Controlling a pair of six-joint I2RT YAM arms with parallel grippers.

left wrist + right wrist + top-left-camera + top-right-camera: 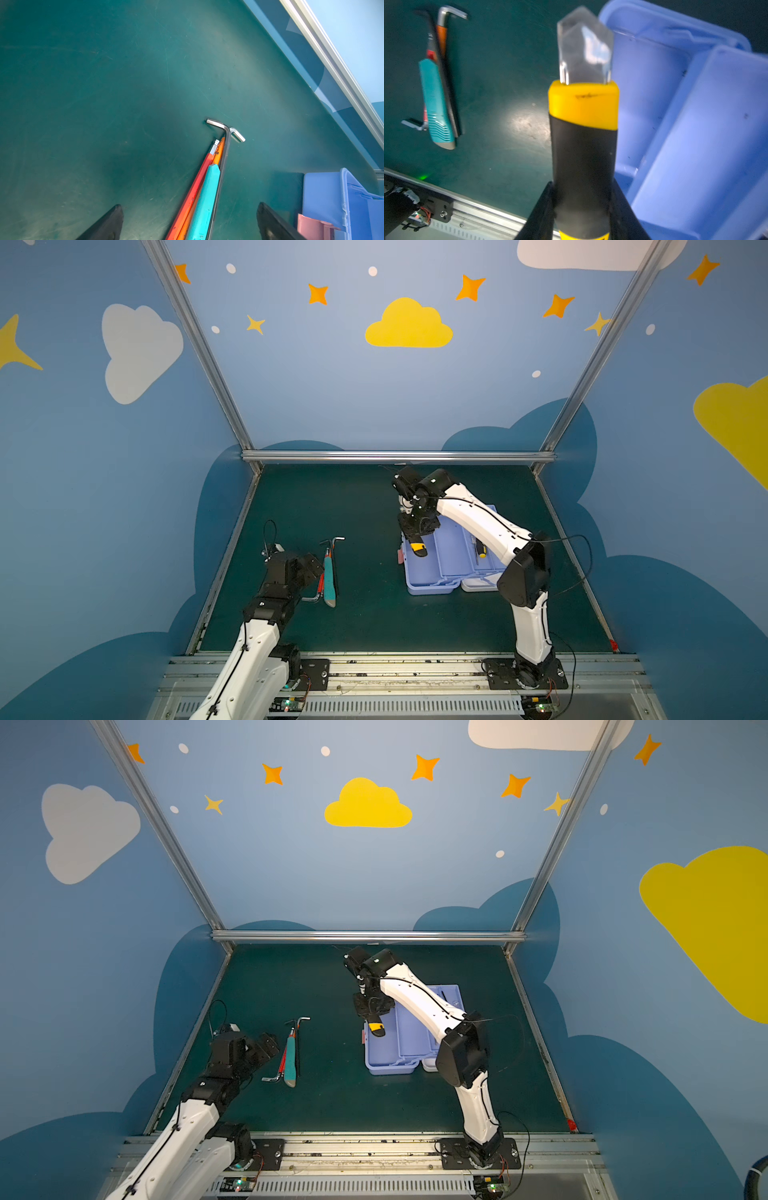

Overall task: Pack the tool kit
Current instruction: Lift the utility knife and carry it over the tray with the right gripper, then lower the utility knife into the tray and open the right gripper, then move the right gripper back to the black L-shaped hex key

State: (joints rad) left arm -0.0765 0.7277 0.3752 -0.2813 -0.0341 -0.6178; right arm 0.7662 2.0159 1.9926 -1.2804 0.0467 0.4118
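The kit's middle tray (pixel 454 553) (pixel 704 148) is empty, so my right gripper must go sideways from the section on the pink handle's side over it, lower and release the utility knife.
The tool kit (pixel 440 568) (pixel 395 1052) lies open on the green mat, a lavender-blue box with trays and a pink handle (pixel 400 556) on its left side. My right gripper (pixel 417 540) (pixel 583 191) hangs over the kit's left compartment, shut on a utility knife (pixel 419 549) (pixel 376 1028) (pixel 583 124) with a black-and-yellow handle and a clear end. Its other end sticks out toward my base. My left gripper (pixel 309 568) (pixel 190 207) stands open over a bundle of tools: a teal-handled tool (pixel 329 578) (pixel 205 201), red and orange handles (pixel 193 195), and hex keys (pixel 337 540) (pixel 218 124).
A yellow-and-black screwdriver (pixel 481 549) lies in a tray under the right arm. The white lid (pixel 478 585) shows at the kit's front right. Blue walls with aluminium rails (pixel 399 456) close in the mat on three sides.
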